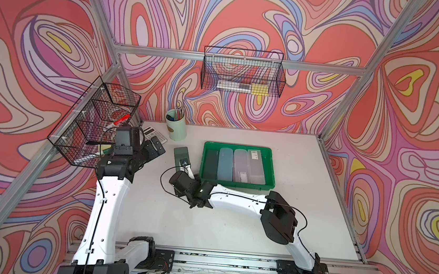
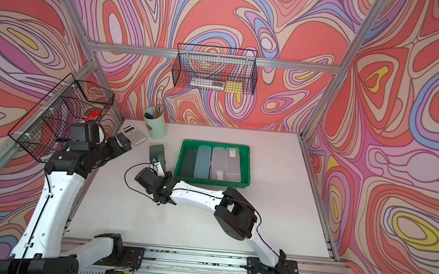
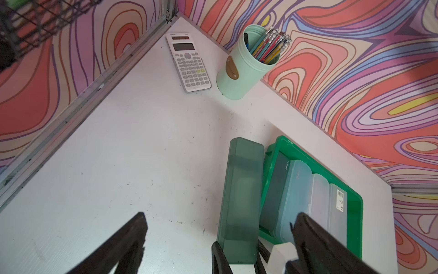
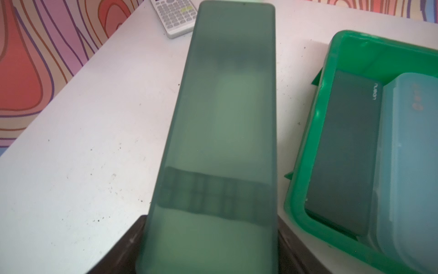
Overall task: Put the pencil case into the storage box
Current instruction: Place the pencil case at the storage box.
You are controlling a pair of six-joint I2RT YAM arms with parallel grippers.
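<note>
The box's dark case is lower than the box's rim. The translucent pencil case should next go across the box's rim beside it and down onto that dark case in my right gripper, which should then release it.
A dark green translucent pencil case [image 1: 181, 152] [image 2: 158, 150] [image 3: 241, 189] [image 4: 225, 113] sits just outside the left rim of the storage box, lengthwise alongside it. My right gripper [image 1: 184, 164] [image 2: 156, 163] [image 4: 211, 249] is shut on its near end, with one black finger [image 3: 220, 258] on each long side. The bright green storage box [image 1: 239, 146] [image 2: 216, 144] [image 3: 356, 213] [image 4: 305, 161] holds several other cases side by side. My left gripper [image 1: 157, 146] [image 2: 122, 143] [image 3: 220, 215] hangs open over the table to the left, holding nothing.
A white calculator [image 1: 155, 134] [image 3: 188, 62] and a mint cup of pencils [image 1: 176, 124] [image 3: 239, 71] stand at the back left. One black wire basket [image 1: 90, 122] hangs on the left wall beside my left arm. Another wire basket [image 1: 242, 74] hangs on the back wall.
</note>
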